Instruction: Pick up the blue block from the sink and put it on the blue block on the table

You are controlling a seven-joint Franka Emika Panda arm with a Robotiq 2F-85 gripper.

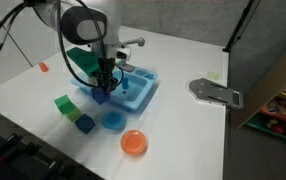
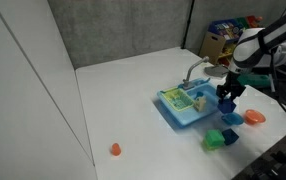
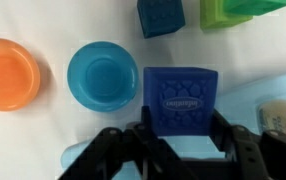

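Observation:
My gripper moves past the sink's rim next, over the table's blue block with its bare top, toward the top in the wrist view, and releases.
My gripper [image 3: 180, 122] is shut on a blue block [image 3: 180, 95] with an embossed oval logo. It holds the block above the front edge of the blue toy sink [image 1: 143, 92], which also shows in an exterior view [image 2: 183, 110]. In both exterior views the gripper [image 1: 103, 90] [image 2: 228, 98] hangs over the sink's table-side rim. A second blue block [image 3: 160, 15] stands on the white table beyond it, also seen in an exterior view [image 1: 85, 124]. It is apart from the held block.
A green block [image 3: 243, 10] [image 1: 65, 105] stands next to the table's blue block. A blue bowl [image 3: 103, 75] [image 1: 113, 121] and an orange bowl [image 3: 8, 73] [image 1: 133, 143] sit near the sink. A small orange object [image 1: 43, 68] and a metal bracket [image 1: 215, 92] lie farther off.

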